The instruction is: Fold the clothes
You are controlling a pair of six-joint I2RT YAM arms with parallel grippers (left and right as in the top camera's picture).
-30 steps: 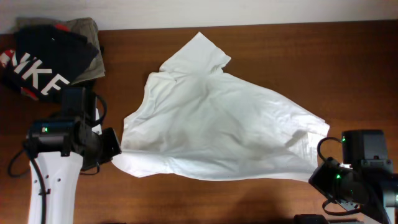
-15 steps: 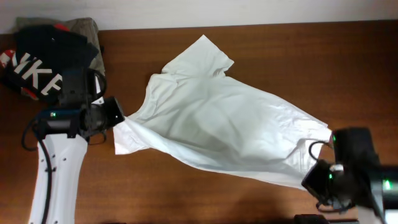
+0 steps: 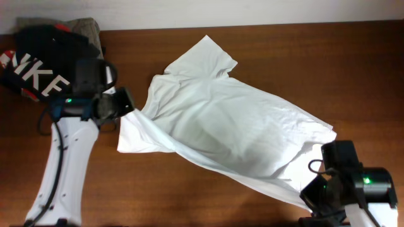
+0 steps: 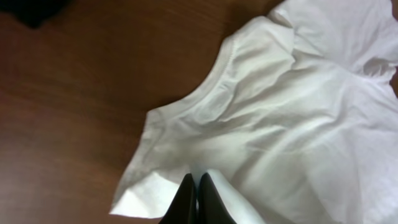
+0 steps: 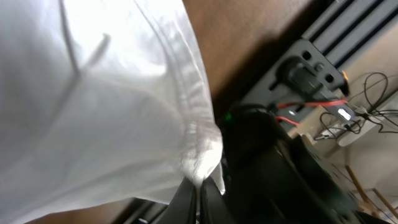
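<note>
The shirt's raised hem still hangs unfolded, so my right gripper will next move outward and down to let go of the shirt's corner over the flat cloth beyond it.
The clothes, a plain white T-shirt (image 3: 227, 129), lie spread across the brown table with one sleeve (image 3: 205, 57) pointing to the back. My left gripper (image 3: 128, 105) is shut on the shirt's left edge and holds it lifted, so a flap (image 3: 142, 135) hangs below it. In the left wrist view the black fingers (image 4: 186, 199) pinch white cloth (image 4: 292, 118) just past the hem. My right gripper (image 3: 314, 191) is shut on the shirt's lower right corner, raised above the table's front edge. The right wrist view shows a bunched hem (image 5: 202, 152) between its jaws.
A black garment with big white letters (image 3: 41, 60) lies on an olive-grey garment (image 3: 88, 31) at the back left corner, close behind my left arm. A black frame with cables (image 5: 311, 81) shows beyond the table's edge in the right wrist view.
Both grippers have carried their shirt edges downward. The left one moved toward the back, the right one toward the front, so the shirt's front edge now slants from left to lower right.
</note>
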